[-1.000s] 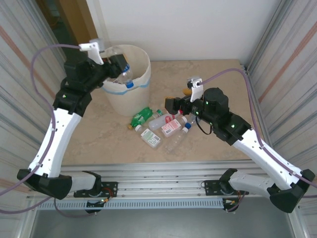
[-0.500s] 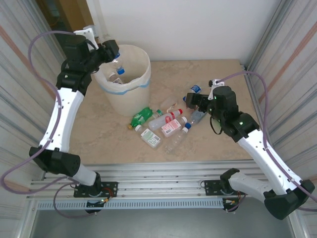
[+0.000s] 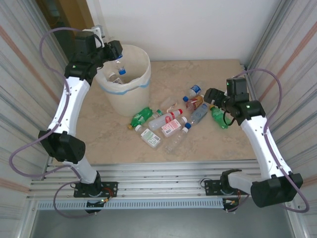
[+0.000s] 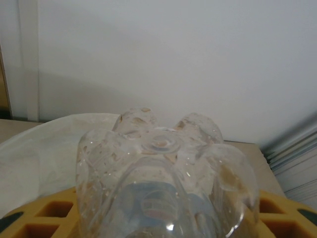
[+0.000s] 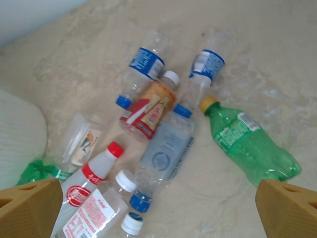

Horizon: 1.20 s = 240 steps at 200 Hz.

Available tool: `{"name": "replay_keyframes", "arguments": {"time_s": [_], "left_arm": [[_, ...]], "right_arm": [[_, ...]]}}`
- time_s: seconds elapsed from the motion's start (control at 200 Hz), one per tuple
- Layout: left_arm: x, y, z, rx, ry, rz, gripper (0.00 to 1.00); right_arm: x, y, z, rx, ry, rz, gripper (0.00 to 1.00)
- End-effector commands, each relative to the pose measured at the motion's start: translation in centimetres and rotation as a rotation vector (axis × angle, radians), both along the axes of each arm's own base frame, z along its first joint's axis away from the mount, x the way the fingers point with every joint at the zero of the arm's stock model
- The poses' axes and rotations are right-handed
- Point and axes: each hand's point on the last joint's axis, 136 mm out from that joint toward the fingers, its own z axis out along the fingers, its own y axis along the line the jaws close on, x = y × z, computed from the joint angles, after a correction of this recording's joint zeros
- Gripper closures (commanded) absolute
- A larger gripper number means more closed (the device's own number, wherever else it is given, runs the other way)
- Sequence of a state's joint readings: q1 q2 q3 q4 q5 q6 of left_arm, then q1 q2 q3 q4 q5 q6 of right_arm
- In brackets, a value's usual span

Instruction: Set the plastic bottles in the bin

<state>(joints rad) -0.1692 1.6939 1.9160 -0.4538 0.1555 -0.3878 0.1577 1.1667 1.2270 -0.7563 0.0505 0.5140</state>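
Observation:
The clear plastic bottle [image 3: 119, 67] goes slightly lower in my left gripper next and then comes free, since the blue cap already points into the cream bin.
My left gripper [image 3: 114, 53] hangs over the far left rim of the cream bin [image 3: 144, 64], shut on a clear plastic bottle [image 3: 119, 67] whose blue cap points down into the bin. In the left wrist view the bottle's ribbed base [image 4: 166, 163] sits between my yellow fingers [image 4: 42, 218], with the bin's whitish liner [image 4: 34, 148] behind. My right gripper [image 3: 210, 95] is open above the pile's right side. Its wrist view shows a green bottle [image 5: 247, 144], a brown bottle with a red-and-orange label [image 5: 148, 109] and a blue-labelled clear one [image 5: 166, 148] below the open gripper [image 5: 159, 203].
Several more bottles lie right of the bin, among them a crushed green one [image 3: 141, 116] and two red-labelled ones [image 3: 171, 124]. A bottle lies inside the bin [image 3: 115, 78]. Corrugated metal walls [image 3: 282, 59] close both sides, and a rail [image 3: 158, 188] runs along the near edge.
The left arm moved the clear bottle back and left over the bin's far rim. The right arm swung right, away from the pile, uncovering more bottles.

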Motion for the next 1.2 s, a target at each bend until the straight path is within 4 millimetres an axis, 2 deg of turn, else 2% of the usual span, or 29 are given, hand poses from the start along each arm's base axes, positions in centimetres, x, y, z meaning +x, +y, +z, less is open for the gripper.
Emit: {"name": "replay_keyframes", "arguments": {"time_s": [0.0, 0.245, 0.571, 0.867, 0.922, 1.082, 1.197], "left_arm": [[0.3, 0.5, 0.9, 0.018, -0.024, 0.002, 0.92], [0.9, 0.4, -0.2, 0.022, 0.001, -0.003, 0.92], [1.5, 0.4, -1.4, 0.035, 0.023, 0.0, 0.91], [2.1, 0.3, -2.2, 0.036, 0.039, 0.0, 0.91], [2.2, 0.2, -2.4, 0.034, 0.043, -0.002, 0.86], [2.4, 0.0, -3.3, 0.035, 0.065, -0.012, 0.58], [2.3, 0.0, -3.5, 0.037, 0.073, -0.012, 0.44]], "right_arm": [[-0.4, -0.7, -0.7, 0.024, 0.063, 0.008, 0.02], [-0.3, -2.6, -3.3, 0.051, 0.144, -0.041, 0.02], [-0.6, -4.3, -4.4, 0.071, 0.169, -0.092, 0.02], [-0.9, -5.1, -5.8, 0.083, 0.196, -0.112, 0.02], [-0.9, -5.3, -6.2, 0.086, 0.205, -0.118, 0.02], [-0.9, -6.2, -7.3, 0.11, 0.226, -0.142, 0.02], [-0.9, -6.9, -8.0, 0.145, 0.241, -0.16, 0.02]]}}
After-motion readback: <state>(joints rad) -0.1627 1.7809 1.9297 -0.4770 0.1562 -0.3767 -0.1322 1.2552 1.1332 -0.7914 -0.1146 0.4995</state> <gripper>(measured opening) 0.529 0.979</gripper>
